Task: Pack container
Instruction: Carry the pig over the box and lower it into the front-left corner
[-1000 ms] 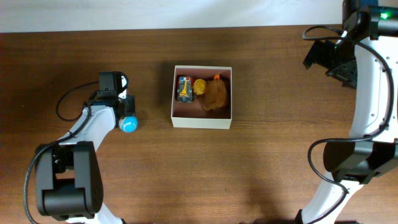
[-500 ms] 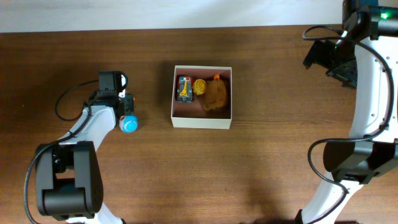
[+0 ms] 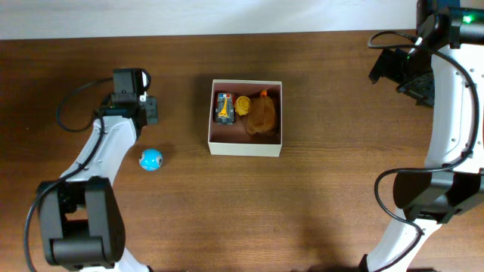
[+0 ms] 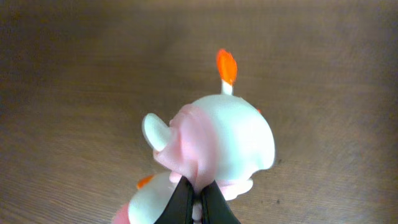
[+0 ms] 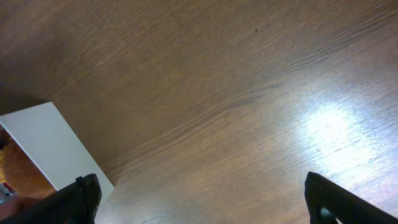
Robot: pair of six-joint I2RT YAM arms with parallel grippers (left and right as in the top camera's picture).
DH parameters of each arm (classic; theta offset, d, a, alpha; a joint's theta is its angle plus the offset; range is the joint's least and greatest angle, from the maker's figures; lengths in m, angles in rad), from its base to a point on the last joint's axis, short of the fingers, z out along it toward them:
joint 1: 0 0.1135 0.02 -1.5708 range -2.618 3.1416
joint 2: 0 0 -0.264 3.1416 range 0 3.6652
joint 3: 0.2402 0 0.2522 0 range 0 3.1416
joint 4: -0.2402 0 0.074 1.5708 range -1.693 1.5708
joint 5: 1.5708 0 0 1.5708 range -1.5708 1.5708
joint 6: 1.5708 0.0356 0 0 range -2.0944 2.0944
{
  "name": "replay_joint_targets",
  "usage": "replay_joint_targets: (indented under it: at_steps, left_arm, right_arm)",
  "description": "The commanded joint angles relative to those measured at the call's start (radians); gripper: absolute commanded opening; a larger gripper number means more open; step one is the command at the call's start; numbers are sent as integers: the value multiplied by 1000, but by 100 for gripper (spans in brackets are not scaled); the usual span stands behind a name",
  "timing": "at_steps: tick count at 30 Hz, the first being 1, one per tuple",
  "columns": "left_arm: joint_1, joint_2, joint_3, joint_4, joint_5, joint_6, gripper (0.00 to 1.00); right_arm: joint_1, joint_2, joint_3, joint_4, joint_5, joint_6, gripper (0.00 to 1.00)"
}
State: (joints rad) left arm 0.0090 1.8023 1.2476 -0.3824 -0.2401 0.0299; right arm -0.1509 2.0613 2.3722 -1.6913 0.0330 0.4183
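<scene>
I need to move my left gripper up and over the box, then turn the soft toy and lower it at the near side of the box, by the blue-black toy, where the bottom of the box shows.
The container is a square shallow cardboard box at the table's middle; its white wall also shows in the right wrist view. It holds a blue-black toy, a yellow round toy and a brown plush. My left gripper is left of the box. In the left wrist view it is shut on a white and pink soft toy with orange tips, held above the table. My right gripper is open and empty, at the far right back.
A small blue ball lies on the wooden table in front of my left gripper, left of the box. A pale wall strip runs along the table's back edge.
My left gripper has moved back and left, away from the blue ball, with the white-pink toy in it. The ball has shifted slightly forward. The right arm has not moved.
</scene>
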Motion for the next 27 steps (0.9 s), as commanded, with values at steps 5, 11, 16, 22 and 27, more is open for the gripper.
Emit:
replay_joint_targets:
  at_steps: [5, 11, 16, 22, 27]
  left_arm:
    - [-9, -111, 98, -84, -7, -8, 2]
    - [-90, -210, 161, -213, 178, 0, 2]
    - [-219, -282, 164, -264, 411, 119, 2]
    - [-394, -269, 163, -324, 410, 271, 1]
    - [-463, -225, 161, -376, 361, 334, 2]
  right_arm:
    - [-1, 5, -1, 0, -2, 9, 99]
    - [-1, 5, -1, 0, -2, 9, 99]
    - [-1, 5, -1, 0, -2, 9, 99]
    - [-1, 5, -1, 0, -2, 9, 99]
    - [-1, 5, -1, 0, -2, 9, 99]
